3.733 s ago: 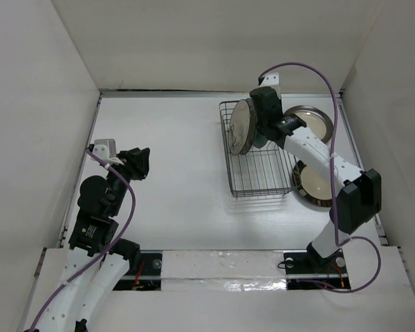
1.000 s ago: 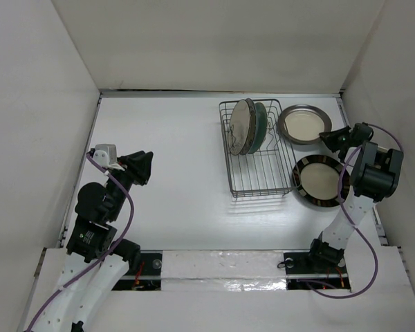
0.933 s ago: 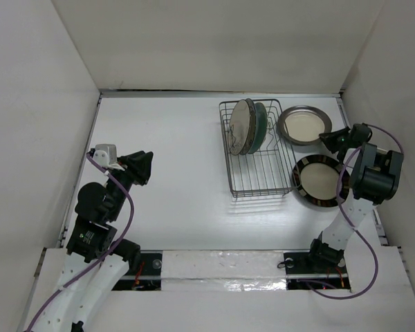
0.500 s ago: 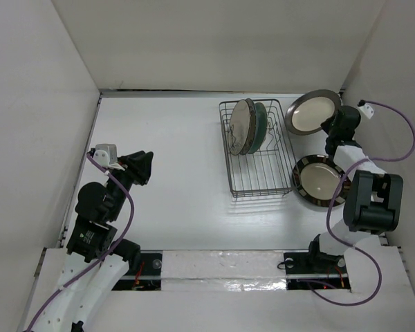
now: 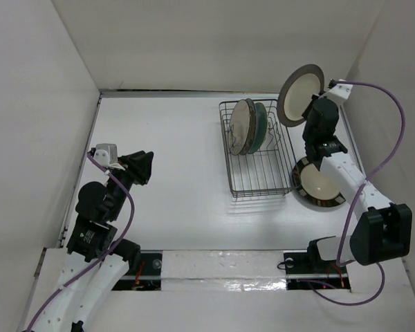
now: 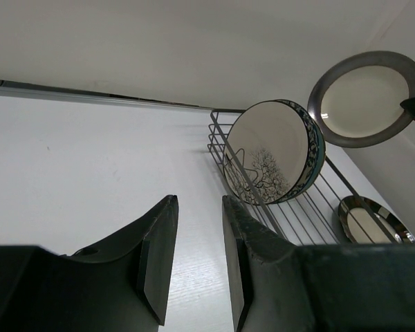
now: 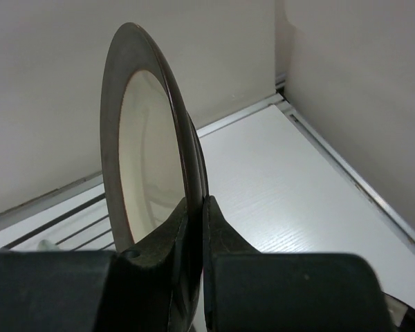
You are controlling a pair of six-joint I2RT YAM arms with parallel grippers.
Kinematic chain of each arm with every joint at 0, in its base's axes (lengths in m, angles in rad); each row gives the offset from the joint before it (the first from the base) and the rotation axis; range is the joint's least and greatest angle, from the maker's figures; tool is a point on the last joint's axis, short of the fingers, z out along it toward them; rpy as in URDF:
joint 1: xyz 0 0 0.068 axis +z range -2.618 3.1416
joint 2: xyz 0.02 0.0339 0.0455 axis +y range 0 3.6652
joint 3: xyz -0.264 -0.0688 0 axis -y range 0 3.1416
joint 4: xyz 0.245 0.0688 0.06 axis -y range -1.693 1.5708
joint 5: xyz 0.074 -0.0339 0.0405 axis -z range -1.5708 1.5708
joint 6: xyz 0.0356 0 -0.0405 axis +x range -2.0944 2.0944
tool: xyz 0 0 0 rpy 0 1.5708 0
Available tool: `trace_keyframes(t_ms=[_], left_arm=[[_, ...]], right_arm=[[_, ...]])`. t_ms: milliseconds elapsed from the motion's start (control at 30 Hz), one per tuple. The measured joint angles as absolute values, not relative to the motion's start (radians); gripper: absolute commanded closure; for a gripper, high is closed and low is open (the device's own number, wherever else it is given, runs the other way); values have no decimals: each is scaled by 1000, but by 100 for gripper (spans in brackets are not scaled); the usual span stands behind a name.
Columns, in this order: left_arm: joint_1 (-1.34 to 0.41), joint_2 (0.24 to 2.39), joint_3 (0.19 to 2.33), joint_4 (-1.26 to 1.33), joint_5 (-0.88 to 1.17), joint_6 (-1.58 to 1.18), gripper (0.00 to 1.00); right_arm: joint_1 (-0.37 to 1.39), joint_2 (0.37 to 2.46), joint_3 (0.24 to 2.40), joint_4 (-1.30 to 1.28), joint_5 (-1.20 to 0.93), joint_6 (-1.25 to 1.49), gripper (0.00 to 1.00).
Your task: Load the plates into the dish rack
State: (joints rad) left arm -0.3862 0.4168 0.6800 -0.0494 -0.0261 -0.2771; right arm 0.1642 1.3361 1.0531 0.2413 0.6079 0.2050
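Note:
The plate goes left in the top view and down with my right gripper next. It is then released in the rack's gap beside the green plate, since that gap stands empty.
The grey wire dish rack stands at the back right and holds three plates upright at its far end, the cream tree-print plate in front; it also shows in the left wrist view. My right gripper is shut on the rim of a beige dark-rimmed plate, held upright in the air just right of the rack's far end; its jaws pinch the plate's edge. The second beige dark-rimmed plate lies flat right of the rack. My left gripper is open and empty at the left.
White walls close the table on the left, back and right; the right wall is close to the right arm. The arm bases sit at the near edge.
My right gripper took hold of the far beige plate, lifted it off the table and tipped it upright, moving it left toward the rack. The left arm has not moved.

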Motion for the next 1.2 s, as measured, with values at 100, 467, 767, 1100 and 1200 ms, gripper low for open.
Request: trace_keyframes(t_ms=[100, 467, 767, 1100, 1200], left_arm=[[-386, 417, 680, -49, -23, -277, 71], [-386, 417, 680, -49, -21, -278, 71], [-386, 417, 680, -49, -19, -278, 71], [-386, 417, 680, -49, -16, -278, 71], [-386, 417, 680, -49, -15, -278, 71]], right_arm=[[234, 1337, 1090, 230, 631, 142, 100], [382, 1455, 1216, 154, 723, -23, 100], [449, 1521, 1235, 73, 762, -63, 100], [507, 1552, 1244, 28, 799, -80, 100], [517, 1561, 1259, 10, 809, -75, 100]])
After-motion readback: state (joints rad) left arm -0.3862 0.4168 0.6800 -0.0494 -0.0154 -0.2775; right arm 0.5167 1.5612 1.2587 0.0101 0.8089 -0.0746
